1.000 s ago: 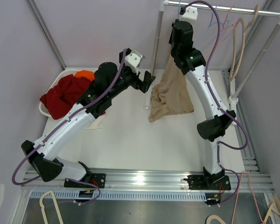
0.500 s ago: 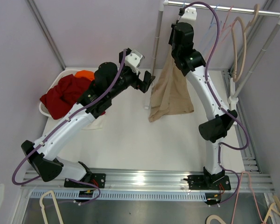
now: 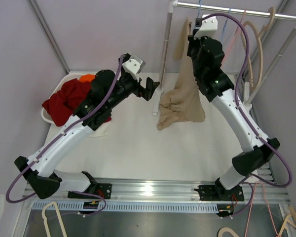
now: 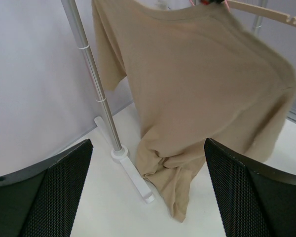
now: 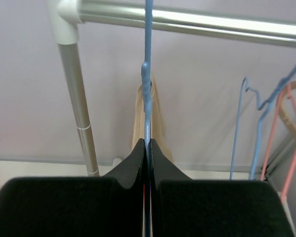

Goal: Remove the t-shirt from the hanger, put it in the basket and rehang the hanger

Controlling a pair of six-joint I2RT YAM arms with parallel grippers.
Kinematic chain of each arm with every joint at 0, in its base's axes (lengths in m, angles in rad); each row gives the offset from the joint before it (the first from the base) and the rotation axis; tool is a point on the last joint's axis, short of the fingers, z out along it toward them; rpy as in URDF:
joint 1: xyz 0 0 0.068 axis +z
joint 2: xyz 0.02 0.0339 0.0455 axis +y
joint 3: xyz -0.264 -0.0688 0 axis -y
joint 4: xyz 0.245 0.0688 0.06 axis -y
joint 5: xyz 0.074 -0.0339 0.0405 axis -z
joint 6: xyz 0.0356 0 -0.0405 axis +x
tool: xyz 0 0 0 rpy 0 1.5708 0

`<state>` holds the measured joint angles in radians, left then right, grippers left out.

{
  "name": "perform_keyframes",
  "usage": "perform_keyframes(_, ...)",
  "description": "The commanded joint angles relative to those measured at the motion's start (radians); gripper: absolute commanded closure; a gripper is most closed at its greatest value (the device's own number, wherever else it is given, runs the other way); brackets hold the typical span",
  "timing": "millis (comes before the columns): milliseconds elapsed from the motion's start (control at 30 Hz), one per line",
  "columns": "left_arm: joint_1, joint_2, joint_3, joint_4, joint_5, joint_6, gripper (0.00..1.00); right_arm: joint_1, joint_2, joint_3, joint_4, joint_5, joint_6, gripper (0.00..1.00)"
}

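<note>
My left gripper will next go back and across onto the t-shirt's lower part (image 3: 188, 94) (image 4: 200, 121), because that part hangs to the gripper's right in the top view.
A tan t-shirt (image 3: 182, 101) is on a blue hanger (image 5: 147, 74) that my right gripper has lifted off the rail (image 3: 237, 9); the shirt's hem is bunched on the table. It fills the left wrist view (image 4: 202, 94), and a sliver shows behind the hanger in the right wrist view (image 5: 140, 118). My right gripper (image 5: 147, 145) is shut on the blue hanger's neck just below the rail. My left gripper (image 3: 152, 89) is open and empty, held left of the shirt and facing it; its fingers (image 4: 44, 187) frame the shirt's lower part without touching it.
The rack's upright post (image 3: 165, 49) and its white foot (image 4: 133, 175) stand just left of the shirt. Several empty hangers (image 3: 251, 44) hang further right on the rail. A white basket (image 3: 44, 114) with red clothes (image 3: 69, 101) sits at the left.
My right arm has swung its elbow out to the right while the wrist moved right and toward the front with the hanger. The shirt's hem shifted a little. My left gripper drew slightly left.
</note>
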<state>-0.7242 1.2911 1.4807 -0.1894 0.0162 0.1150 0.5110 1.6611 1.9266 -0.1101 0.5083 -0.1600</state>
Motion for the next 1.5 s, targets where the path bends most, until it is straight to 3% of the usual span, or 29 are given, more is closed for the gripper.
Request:
perform_keyframes(0, 0.002, -0.058, -0.020, 0.018, -0.012, -0.018, 0.00, 0.032, -0.161, -0.092, 0.257, -0.030, -0.084, 1.00)
perform_keyframes(233, 0.000, -0.085, -0.039, 0.010, -0.012, -0.038, 0.00, 0.049, -0.256, -0.158, 0.141, 0.010, -0.033, 1.00)
perform_keyframes(433, -0.023, -0.121, -0.066, 0.008, -0.012, -0.046, 0.00, 0.093, -0.342, -0.204, -0.057, 0.123, 0.132, 1.00)
perform_keyframes(567, -0.169, -0.247, -0.178, 0.083, -0.125, 0.027, 0.00, 0.205, -0.418, -0.255, -0.123, 0.322, 0.243, 1.00)
perform_keyframes(700, -0.364, -0.431, -0.535, 0.315, -0.195, 0.150, 0.01, 0.300, -0.483, -0.293, -0.169, 0.404, 0.378, 1.00)
perform_keyframes(833, -0.579, -0.529, -0.700, 0.471, -0.309, 0.227, 0.01, 0.345, -0.486, -0.246, -0.215, 0.426, 0.413, 1.00)
perform_keyframes(867, -0.672, -0.524, -0.720, 0.511, -0.396, 0.251, 0.01, 0.354, -0.472, -0.229, -0.232, 0.426, 0.421, 1.00)
perform_keyframes(967, -0.817, -0.409, -0.786, 0.750, -0.607, 0.402, 0.00, 0.366, -0.457, -0.186, -0.263, 0.415, 0.441, 1.00)
perform_keyframes(1067, -0.870, -0.241, -0.774, 0.993, -0.702, 0.523, 0.01, 0.385, -0.434, -0.146, -0.281, 0.411, 0.448, 1.00)
perform_keyframes(1233, -0.870, 0.004, -0.654, 1.057, -0.714, 0.526, 0.01, 0.429, -0.406, -0.114, -0.281, 0.423, 0.438, 1.00)
perform_keyframes(1333, -0.857, 0.075, -0.602, 1.131, -0.725, 0.523, 0.01, 0.440, -0.394, -0.087, -0.289, 0.424, 0.424, 1.00)
perform_keyframes(1467, -0.811, 0.111, -0.547, 1.038, -0.690, 0.413, 0.01, 0.445, -0.389, -0.061, -0.304, 0.429, 0.410, 1.00)
